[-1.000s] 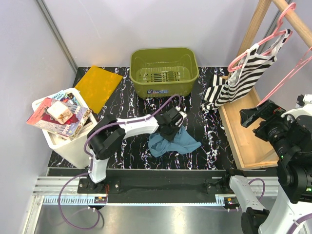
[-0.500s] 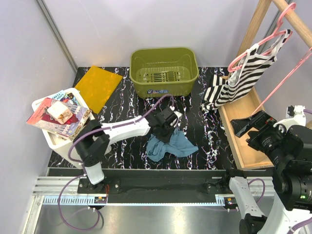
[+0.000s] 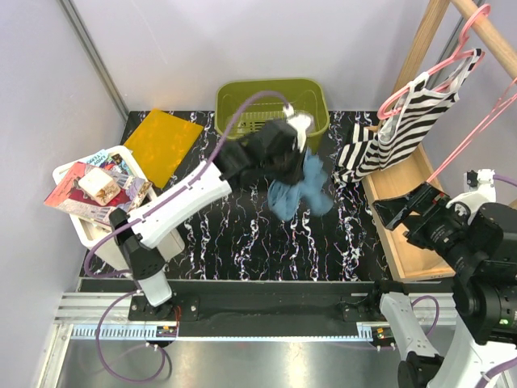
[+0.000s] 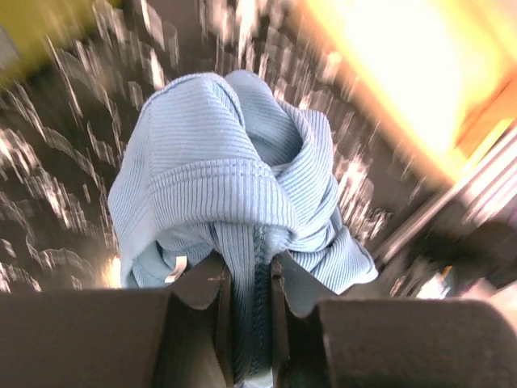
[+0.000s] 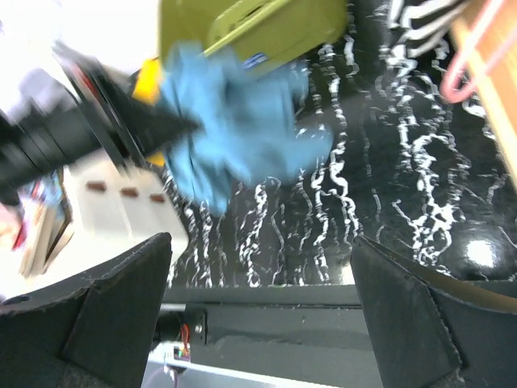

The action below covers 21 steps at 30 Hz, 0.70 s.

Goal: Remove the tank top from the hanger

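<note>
The blue ribbed garment hangs short of the green basket. My left gripper should next carry it outward over the green basket's open inside and let it go.
The black-and-white striped tank top hangs from a pink hanger on the wooden rack at the right; its hem shows in the right wrist view. My left gripper is raised over the table near the green basket. It is shut on a blue ribbed garment, which bunches below the fingers and dangles. My right gripper hangs open over the rack's base, below the tank top, with nothing between its fingers. It looks toward the blue garment.
A green basket stands at the back centre. A yellow sheet lies at the back left. A white bin of books stands at the left edge. A second pink hanger hangs on the rack above its wooden base.
The left arm has lifted the blue garment off the table and swung it back toward the basket. The right gripper has drifted slightly left and stays open.
</note>
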### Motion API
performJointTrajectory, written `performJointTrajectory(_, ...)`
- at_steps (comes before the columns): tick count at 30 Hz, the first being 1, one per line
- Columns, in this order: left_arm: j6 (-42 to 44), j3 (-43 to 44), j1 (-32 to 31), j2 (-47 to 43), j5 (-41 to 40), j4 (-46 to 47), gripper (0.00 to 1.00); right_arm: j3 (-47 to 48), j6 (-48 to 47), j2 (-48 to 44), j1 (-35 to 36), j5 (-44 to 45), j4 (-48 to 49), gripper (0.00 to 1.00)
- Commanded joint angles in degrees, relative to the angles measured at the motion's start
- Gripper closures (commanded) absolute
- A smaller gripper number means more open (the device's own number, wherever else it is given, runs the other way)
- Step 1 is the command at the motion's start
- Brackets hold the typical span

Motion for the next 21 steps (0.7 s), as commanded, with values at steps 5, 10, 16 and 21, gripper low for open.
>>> performJointTrajectory(5, -0.48, 25.17, 4.66, 7.12, -5.5, 2.08, 1.0, 7.65, -4.3, 1.72, 3.62, -2.46, -7.16, 0.0)
performJointTrajectory(10, -2.83, 26.33, 11.69, 8.7, -1.54, 11.12, 1.0, 14.86, -6.15, 5.4, 3.8, 2.8, -8.93, 0.0)
performJointTrajectory(16, -14.95, 19.92, 23.64, 11.25, 11.02, 29.75, 1.0, 20.4, -7.37, 7.7, 3.8, 6.59, -13.15, 0.0)
performJointTrajectory(21, -17.26, 25.34, 27.52, 20.73, 12.79, 35.13, 1.0, 22.06, -6.5, 8.66, 3.8, 8.7, -14.64, 0.0)
